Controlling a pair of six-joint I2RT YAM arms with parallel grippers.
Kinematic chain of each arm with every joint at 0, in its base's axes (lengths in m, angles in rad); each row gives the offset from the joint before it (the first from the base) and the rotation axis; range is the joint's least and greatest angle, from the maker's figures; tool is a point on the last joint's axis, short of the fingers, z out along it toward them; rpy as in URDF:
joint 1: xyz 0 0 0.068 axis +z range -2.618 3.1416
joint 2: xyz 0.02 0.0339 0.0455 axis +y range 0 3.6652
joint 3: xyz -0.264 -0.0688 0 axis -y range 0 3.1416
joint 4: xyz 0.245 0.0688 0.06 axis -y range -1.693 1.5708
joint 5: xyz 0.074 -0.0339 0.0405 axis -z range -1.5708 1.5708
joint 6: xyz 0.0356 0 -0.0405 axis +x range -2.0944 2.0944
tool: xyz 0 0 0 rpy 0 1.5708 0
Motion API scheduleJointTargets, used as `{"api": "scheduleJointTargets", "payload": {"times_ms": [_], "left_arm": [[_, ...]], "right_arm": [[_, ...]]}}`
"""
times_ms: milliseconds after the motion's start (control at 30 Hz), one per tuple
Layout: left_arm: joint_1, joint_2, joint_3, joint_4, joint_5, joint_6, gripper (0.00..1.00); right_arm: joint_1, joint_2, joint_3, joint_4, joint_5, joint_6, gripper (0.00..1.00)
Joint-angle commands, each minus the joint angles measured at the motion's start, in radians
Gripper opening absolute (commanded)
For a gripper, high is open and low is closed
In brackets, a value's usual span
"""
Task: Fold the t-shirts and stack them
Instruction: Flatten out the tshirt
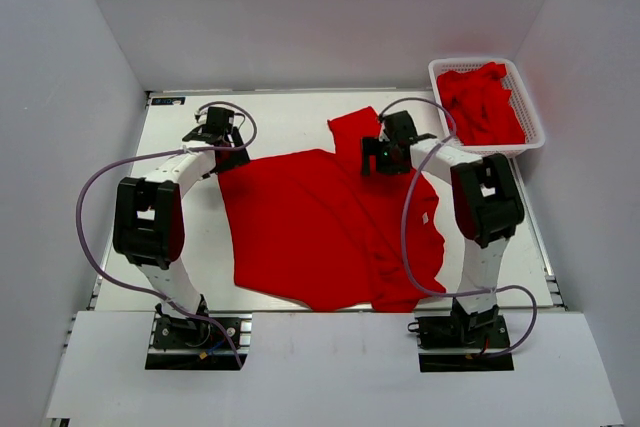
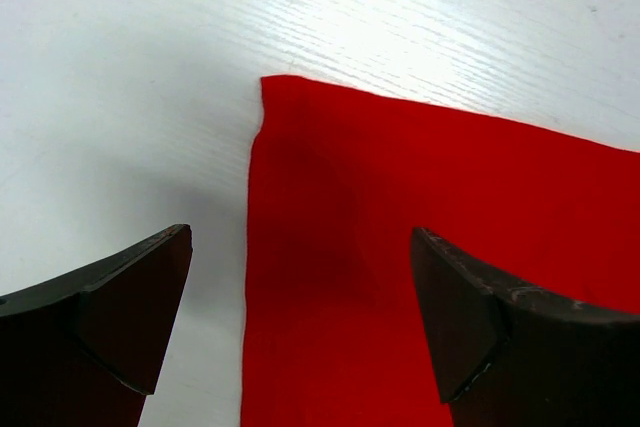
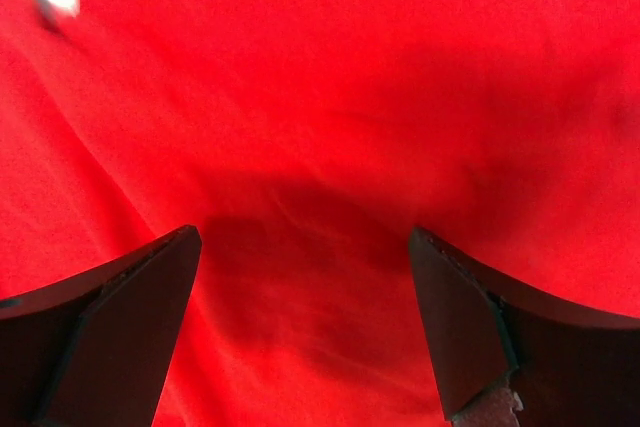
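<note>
The left gripper will next move down and ease outward onto the shirt's back corner (image 2: pixel 279 94) beside bare table, because that corner is below its fingers and farther outward.
A bright red t-shirt (image 1: pixel 320 232) lies spread on the white table, one sleeve (image 1: pixel 352 132) reaching to the back. My left gripper (image 1: pixel 222 150) is open over the shirt's back left corner (image 2: pixel 275 97); in the left wrist view one finger (image 2: pixel 130 307) is above the table and the other above red cloth (image 2: pixel 400 247). My right gripper (image 1: pixel 385 155) is open just above the shirt near its back right sleeve; the right wrist view shows wrinkled red cloth (image 3: pixel 330 197) between its fingers (image 3: pixel 470 327). More red shirts (image 1: pixel 482 102) lie in the basket.
A white mesh basket (image 1: pixel 536 122) stands at the back right corner of the table. Grey walls close in the table on three sides. Bare white table (image 1: pixel 190 237) lies left of the shirt and along the back (image 1: pixel 290 112).
</note>
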Motion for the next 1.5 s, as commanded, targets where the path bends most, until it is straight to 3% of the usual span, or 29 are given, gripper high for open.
{"api": "scheduleJointTargets", "payload": {"times_ms": [0,267,433,700,1000,1133,1433,1467], "left_arm": [[0.014,-0.068,-0.023,0.054,0.059,0.019,1.00],[0.014,-0.077,-0.046,0.114,0.142,0.091,1.00],[0.014,-0.030,-0.032,0.136,0.192,0.111,1.00],[0.014,0.107,0.089,0.154,0.202,0.120,1.00],[0.014,0.242,0.166,0.185,0.191,0.120,0.91],[0.014,0.289,0.187,0.194,0.191,0.146,0.77],[-0.019,0.313,0.112,0.217,0.272,0.251,0.57],[-0.019,0.326,0.112,0.208,0.272,0.265,0.48]], "right_arm": [[-0.021,-0.082,-0.173,-0.012,0.025,0.057,0.90],[-0.024,-0.318,-0.546,-0.013,0.056,0.144,0.90],[-0.018,-0.458,-0.574,-0.007,0.059,0.115,0.90],[-0.024,-0.447,-0.311,0.021,0.139,0.060,0.90],[-0.053,-0.228,-0.042,0.004,0.254,0.068,0.90],[-0.073,-0.147,0.053,-0.019,0.263,0.078,0.90],[-0.127,-0.024,0.159,-0.028,0.260,0.117,0.90],[-0.124,-0.012,0.194,-0.033,0.252,0.108,0.90]]}}
